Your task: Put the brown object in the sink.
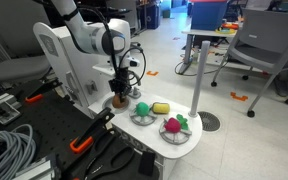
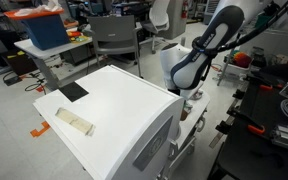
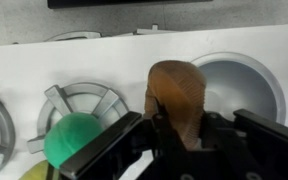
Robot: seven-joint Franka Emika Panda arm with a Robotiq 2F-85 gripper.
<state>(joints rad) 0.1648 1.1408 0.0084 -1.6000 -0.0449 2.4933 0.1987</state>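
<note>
My gripper will next move down toward the right in the wrist view and release the brown object, because the round grey sink [image 3: 239, 88] is below it on that side.
In the wrist view my gripper [image 3: 180, 128] is shut on the brown object [image 3: 176, 88], a ribbed orange-brown toy piece that stands up between the fingers. The sink [image 3: 236, 86], a round grey basin in the white counter, lies just right of and behind the brown object. In an exterior view the gripper [image 1: 118, 96] holds the brown object [image 1: 118, 100] low over the counter's near-left part, and the sink is visible beneath the brown object there. In an exterior view from behind the toy kitchen, the arm [image 2: 199, 58] and part of the brown object show.
A green ball [image 3: 74, 140] sits on a grey burner [image 3: 84, 98] left of the gripper, and also shows in an exterior view [image 1: 141, 108]. A yellow oblong toy [image 1: 161, 106] and a pink-and-green toy [image 1: 173, 125] lie further along the white counter [image 1: 189, 143]. Cables and tools lie on the black bench [image 1: 44, 125].
</note>
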